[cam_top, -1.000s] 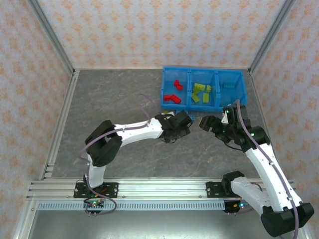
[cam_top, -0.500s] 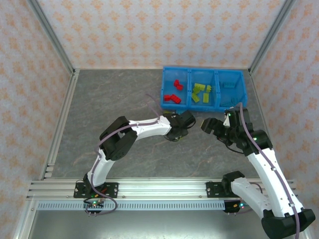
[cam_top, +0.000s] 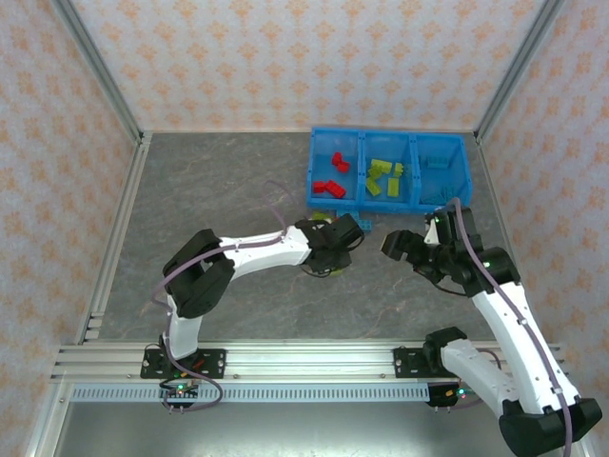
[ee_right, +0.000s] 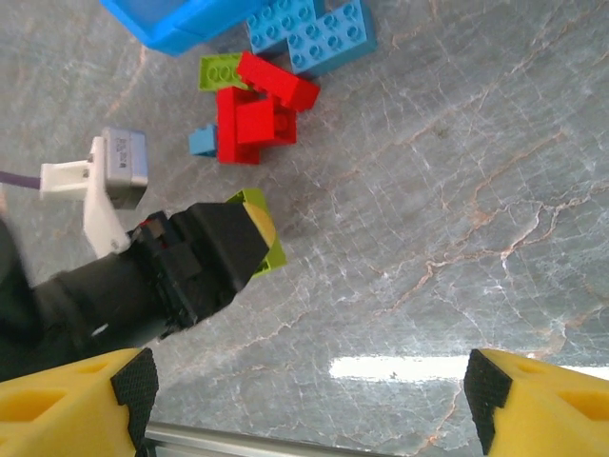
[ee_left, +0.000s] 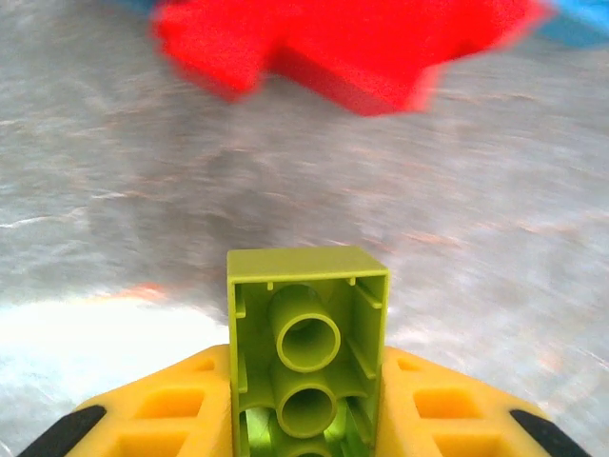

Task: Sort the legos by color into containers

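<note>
The left gripper should next lift, reach outward over the container's middle section (cam_top: 388, 179) and let go of the yellow-green lego, since that section holds matching yellow-green legos and lies outward of the gripper, beyond the pile.
My left gripper (ee_left: 306, 381) is shut on a yellow-green lego (ee_left: 306, 333), its hollow underside facing the camera, held just above the table. The right wrist view shows that gripper (ee_right: 249, 238) with the same lego (ee_right: 276, 252). Just beyond it lies a loose pile: red legos (ee_right: 252, 119), light blue legos (ee_right: 314, 33) and one more yellow-green lego (ee_right: 219, 71). The blue bin of containers (cam_top: 366, 203) holds red legos (cam_top: 331, 181) on the left, yellow-green (cam_top: 383, 176) in the middle and light blue (cam_top: 436, 162) on the right. My right gripper (ee_right: 309, 390) is open and holds nothing.
The two wrists sit close together in front of the bin, the left (cam_top: 335, 243) and the right (cam_top: 409, 243). Patterned walls and metal posts enclose the grey stone-look table (cam_top: 219, 190). A rail (cam_top: 285, 362) runs along the near edge.
The left gripper has shut on the yellow-green lego and drawn back a little from the bin. The right arm has hardly moved and stays open.
</note>
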